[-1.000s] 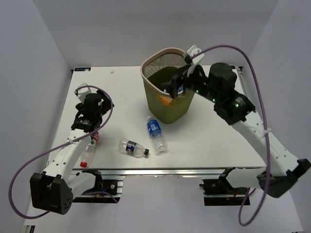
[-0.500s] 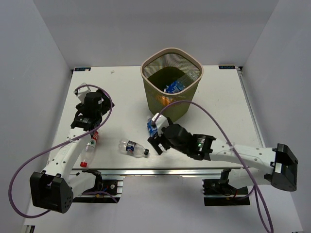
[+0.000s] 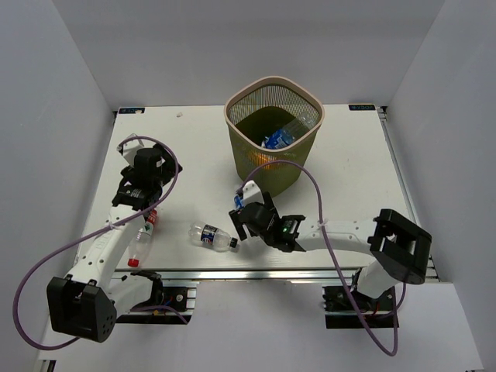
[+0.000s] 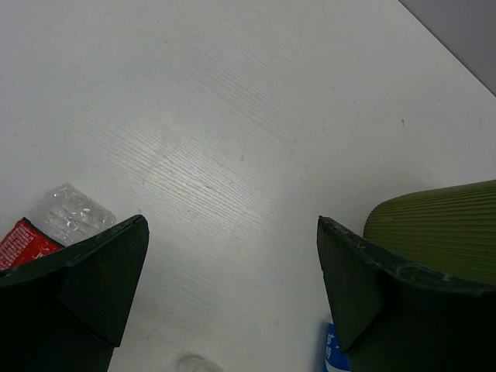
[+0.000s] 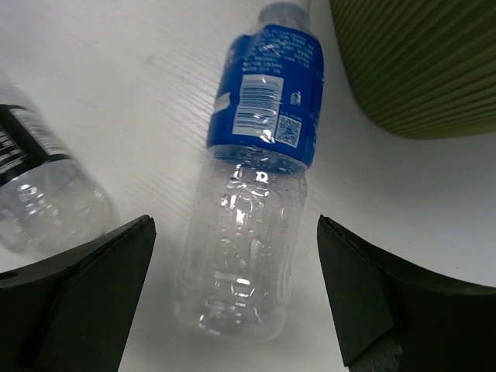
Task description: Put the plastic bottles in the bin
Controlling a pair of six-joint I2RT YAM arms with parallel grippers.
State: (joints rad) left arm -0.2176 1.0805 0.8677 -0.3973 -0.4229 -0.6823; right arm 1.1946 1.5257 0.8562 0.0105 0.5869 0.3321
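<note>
The clear bottom half of the blue-labelled bottle lies below my right gripper, between its open fingers, so I will lower the fingers around it and close.
The olive mesh bin (image 3: 291,177) with a pink rim stands at the back centre. It holds a clear blue-labelled bottle (image 3: 288,132) and an orange one (image 3: 263,160). My right gripper (image 3: 248,220) is open and low over a blue-labelled bottle (image 5: 260,186) that lies on the table between its jaws, not touching them. A dark-labelled bottle (image 3: 213,236) lies just to its left and also shows in the right wrist view (image 5: 35,198). My left gripper (image 3: 139,200) is open and empty above a red-labelled bottle (image 3: 144,235), which also shows in the left wrist view (image 4: 39,232).
The bin's ribbed wall (image 5: 418,62) is close behind the blue-labelled bottle and fills the right of the left wrist view (image 4: 442,229). The table's front edge (image 3: 256,267) runs just below the bottles. White walls enclose the table.
My right arm has swung from above the bin down to the blue-labelled bottle on the table. A blue-labelled bottle now lies in the bin. The left arm has not moved.
</note>
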